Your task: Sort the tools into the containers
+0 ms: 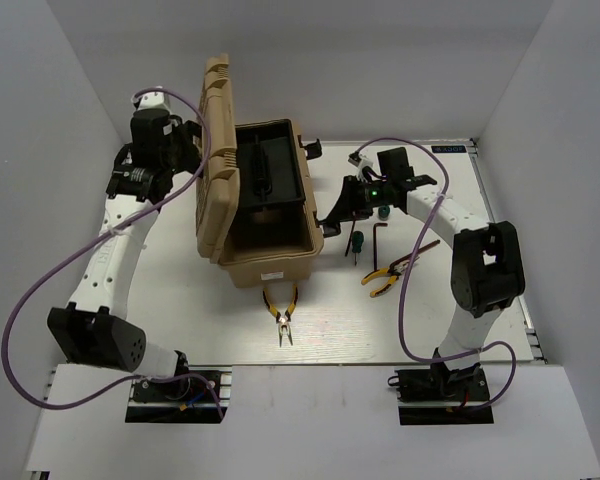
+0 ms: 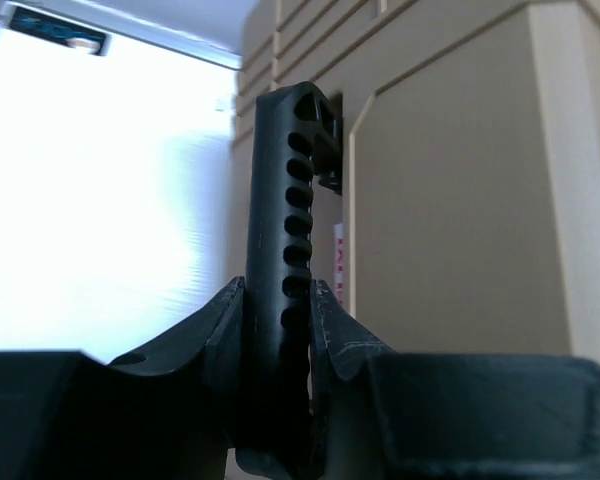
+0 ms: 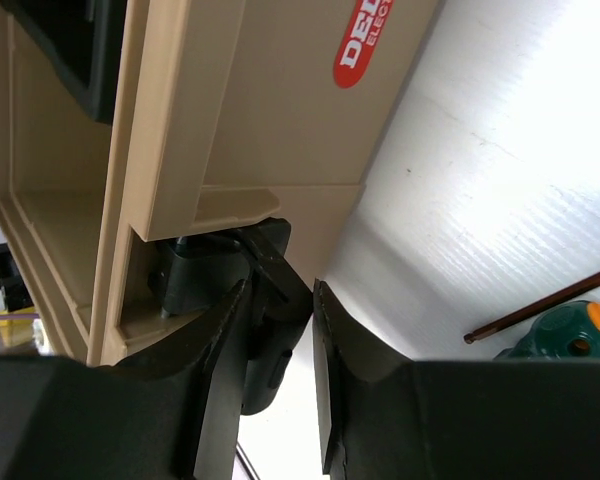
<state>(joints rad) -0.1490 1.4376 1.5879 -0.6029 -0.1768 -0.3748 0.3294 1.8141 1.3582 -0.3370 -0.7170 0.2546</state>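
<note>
My left gripper needs to first pull the lid's handle to the left in the top view and then open, to get the lid that leans over the box's edge away from the tray.
A tan toolbox (image 1: 270, 262) stands open with its lid (image 1: 215, 150) upright on the left. My left gripper (image 1: 187, 140) is behind the lid, shut on the lid's black perforated handle (image 2: 285, 240). My right gripper (image 1: 330, 218) is at the box's right side, its jaws closed around the black latch (image 3: 270, 270). One yellow-handled pliers (image 1: 281, 312) lies in front of the box, another (image 1: 390, 272) to its right. Two green screwdrivers (image 1: 358, 243) (image 1: 383, 212) and a thin hex key (image 1: 379, 240) lie by my right gripper. A second hex key lies near the first.
A black tray (image 1: 270, 165) sits in the toolbox's rear half; the front compartment looks dark. White walls close in the table on the left, back and right. In the right wrist view a green screwdriver (image 3: 560, 330) and the hex key (image 3: 540, 308) lie on the white table.
</note>
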